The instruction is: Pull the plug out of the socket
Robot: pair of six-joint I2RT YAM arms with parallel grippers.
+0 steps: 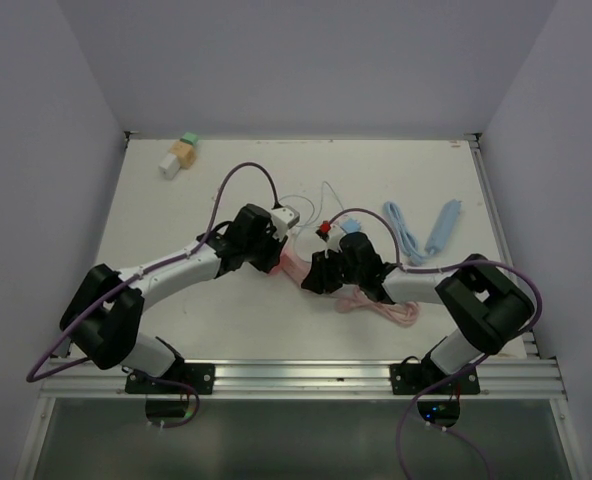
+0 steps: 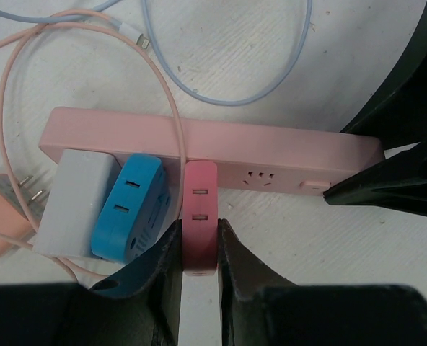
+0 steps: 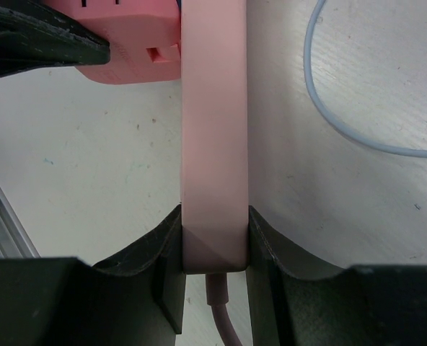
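Observation:
My left gripper is to pull the pink plug off the power strip next, and then it should carry the plug to the left in the top view, beside the pronged charger.
A pink power strip (image 2: pixel 271 148) lies across the left wrist view. A pink plug (image 2: pixel 200 194) sits flush against its near side, between a blue plug (image 2: pixel 135 209) and an empty socket. My left gripper (image 2: pixel 199 232) is shut on the pink plug's body. My right gripper (image 3: pixel 213 216) is shut on the cord end of the power strip (image 3: pixel 213 122); its fingers (image 2: pixel 386 184) show at the strip's right end. In the top view both grippers meet at the strip (image 1: pixel 294 266) at mid-table, the left gripper (image 1: pixel 276 250) and the right gripper (image 1: pixel 314 272).
A white adapter (image 2: pixel 76 203) sits next to the blue plug. Thin pink and blue cables (image 2: pixel 221 97) loop behind the strip. The strip's pink cord (image 1: pixel 376 305) coils by the right arm. Light blue cables (image 1: pixel 421 230) and a small toy block (image 1: pixel 181 155) lie farther back.

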